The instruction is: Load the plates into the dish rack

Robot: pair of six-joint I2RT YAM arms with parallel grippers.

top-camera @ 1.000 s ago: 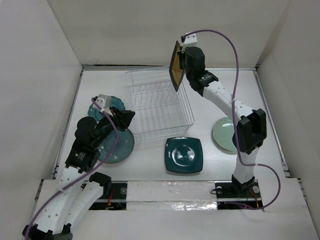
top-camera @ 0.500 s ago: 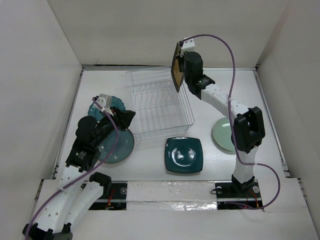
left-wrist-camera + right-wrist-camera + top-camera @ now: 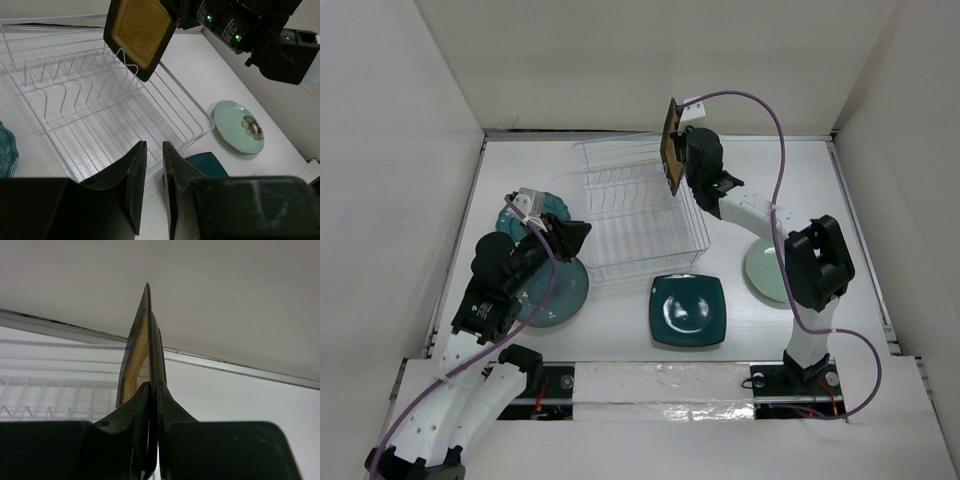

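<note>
The upright plate still hangs high, so the robot's right gripper should next lower slightly back toward the rack's end rib (image 3: 661, 180) below it and let go of the plate's edge there.
My right gripper (image 3: 678, 150) is shut on the edge of the square black plate with amber centre (image 3: 670, 142). It holds the plate upright in the air above the far right corner of the clear dish rack (image 3: 638, 212). The right wrist view shows the plate edge-on (image 3: 145, 335) between my fingertips (image 3: 152, 386). The left wrist view shows it (image 3: 137, 31) above the rack's ribs (image 3: 95, 95). My left gripper (image 3: 572, 238) is nearly closed and empty (image 3: 153, 144), hovering by the rack's near left corner over the round grey-teal plate (image 3: 558, 292).
The square dark teal plate (image 3: 687, 309) lies in front of the rack. The round pale green floral plate (image 3: 765, 270) lies at the right, partly under the right arm. The small scalloped teal plate (image 3: 553, 207) lies at the left behind my left arm. White walls enclose the table.
My right gripper has carried the black plate a little left and down toward the rack's far right corner, turning it more edge-on. The left arm has not moved.
</note>
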